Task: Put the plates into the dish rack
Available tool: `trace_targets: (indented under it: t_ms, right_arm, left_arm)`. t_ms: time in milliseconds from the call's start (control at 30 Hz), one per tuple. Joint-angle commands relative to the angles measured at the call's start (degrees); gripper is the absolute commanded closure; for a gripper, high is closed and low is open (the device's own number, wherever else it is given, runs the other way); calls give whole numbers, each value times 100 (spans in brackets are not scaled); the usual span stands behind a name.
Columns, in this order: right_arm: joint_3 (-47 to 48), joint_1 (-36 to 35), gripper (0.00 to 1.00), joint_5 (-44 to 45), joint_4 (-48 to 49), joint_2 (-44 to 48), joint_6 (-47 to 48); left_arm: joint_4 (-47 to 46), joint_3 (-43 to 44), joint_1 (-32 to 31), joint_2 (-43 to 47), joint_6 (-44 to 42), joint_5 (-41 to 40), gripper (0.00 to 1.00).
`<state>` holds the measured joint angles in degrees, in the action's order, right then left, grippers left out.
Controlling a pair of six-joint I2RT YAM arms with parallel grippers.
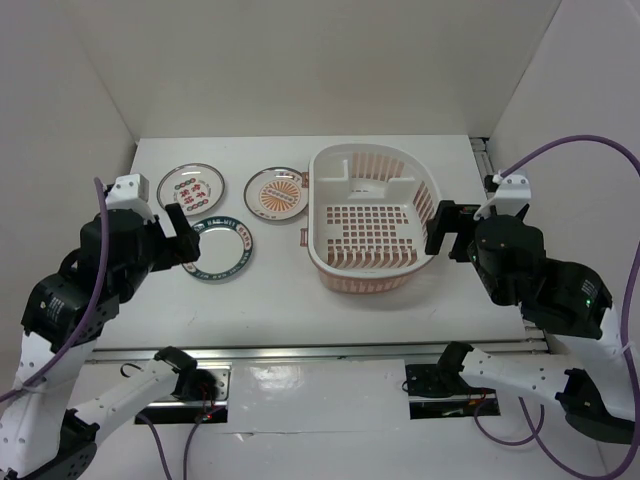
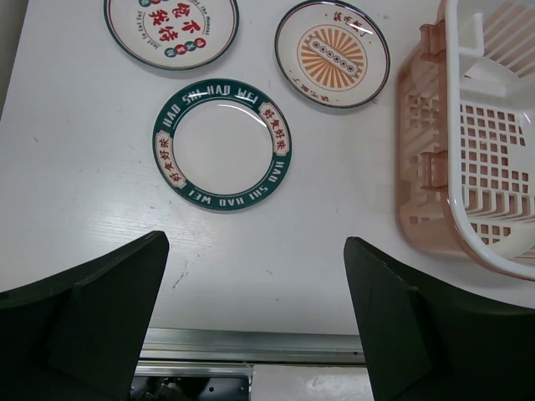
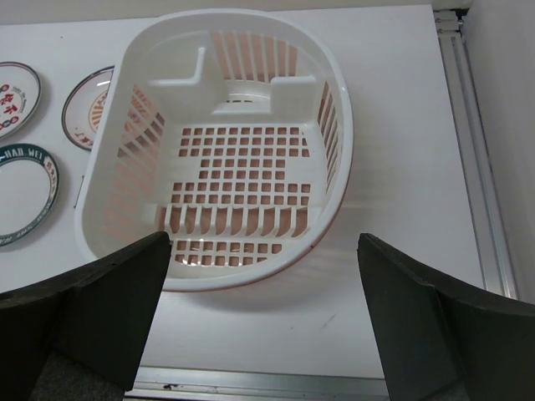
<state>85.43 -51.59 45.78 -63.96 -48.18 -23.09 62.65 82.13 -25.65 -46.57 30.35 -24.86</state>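
The left gripper moves outward and down next, turning, to close on the red-motif plate's rim away from the rack, since bare table borders that rim.
Three plates lie flat on the white table left of the dish rack (image 1: 368, 222): the red-motif plate (image 1: 190, 186) at the back left, the orange sunburst plate (image 1: 276, 192) beside the rack, and the teal lettered-rim plate (image 1: 221, 247) nearest the front. The rack is empty. My left gripper (image 1: 183, 238) is open and empty, hovering above the table just left of the teal plate (image 2: 221, 144). My right gripper (image 1: 443, 229) is open and empty, raised at the rack's right side; the rack (image 3: 226, 150) fills the right wrist view.
A metal rail (image 1: 320, 350) runs along the table's near edge, and another rail (image 3: 468, 142) runs down the right side. White walls enclose the table at the back and both sides. Purple cables loop from both arms.
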Motion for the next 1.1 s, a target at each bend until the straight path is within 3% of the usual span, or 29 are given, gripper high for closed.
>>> trace_targets:
  t_ms: [0,200,367,433,533,733,800,900,1000,1067]
  right_arm:
    - [-26,27,0,1,60,-60,33]
    - [-289,27,0,-473,533,124,191]
    - [-1001,27,0,-850,1709,38,542]
    - [-1343,27,0,-1088,2219,-41,665]
    - [-1485,27,0,-1597,3046,-400,718]
    - [-1608,27,0,-2450,4015,-684,718]
    - [-1661,27,0,-2661,4181,-832,771]
    - [-1793,27,0,-2898,4322,-833,894]
    - [-1924,27,0,-2952,4322,-833,956]
    - [-2081,27,0,-3005,4409,-833,1017]
  left_arm:
    - [-95,40,-19,-10,59,-89,0]
    - [-349,-179,-19,-10,163,-89,0]
    - [-1533,-891,-19,-10,620,517,0]
    - [-1887,-1023,130,-404,674,675,0]
    - [-2432,-1023,882,-1123,876,1699,0]
    - [-3408,-997,2272,-1846,1272,2468,0]
    - [-3584,-997,3063,-2127,1464,2853,0]
    - [-4093,-1338,4028,-2260,1701,3302,0]
    - [-4575,-1900,4654,-2260,2115,3251,0]
    - [-4919,-2349,4745,-2330,2177,3260,1]
